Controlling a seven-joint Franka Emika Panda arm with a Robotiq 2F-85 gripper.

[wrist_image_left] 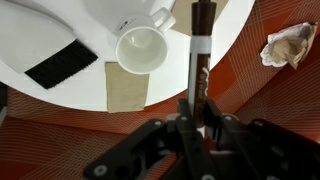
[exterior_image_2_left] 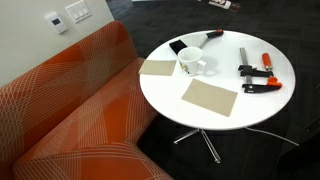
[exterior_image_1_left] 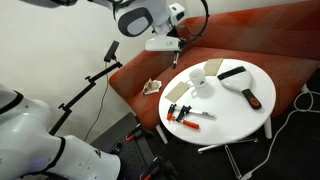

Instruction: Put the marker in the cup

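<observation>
My gripper should move across over the upright cup's opening (wrist_image_left: 142,50) next and lower the marker (wrist_image_left: 200,45) inside to release it. The opening is below my gripper, in from the sofa.
The small white cup (wrist_image_left: 140,50) with a handle stands upright and empty on the round white table (wrist_image_left: 100,25); it shows in both exterior views (exterior_image_1_left: 203,84) (exterior_image_2_left: 190,64). My gripper (wrist_image_left: 198,112) is shut on a dark marker (wrist_image_left: 200,45) with a white band. The marker points forward past the jaws. In the wrist view it lies just right of the cup, over the table's edge. In an exterior view the gripper (exterior_image_1_left: 179,44) hangs above the orange sofa, off the table's far-left side and well above the cup.
Two flat tan pieces (exterior_image_2_left: 158,68) (exterior_image_2_left: 210,97) lie beside the cup. A black item (exterior_image_2_left: 190,45) and orange-handled clamps (exterior_image_2_left: 255,75) also lie on the table. A crumpled wrapper (wrist_image_left: 288,45) lies on the orange sofa (exterior_image_2_left: 70,100).
</observation>
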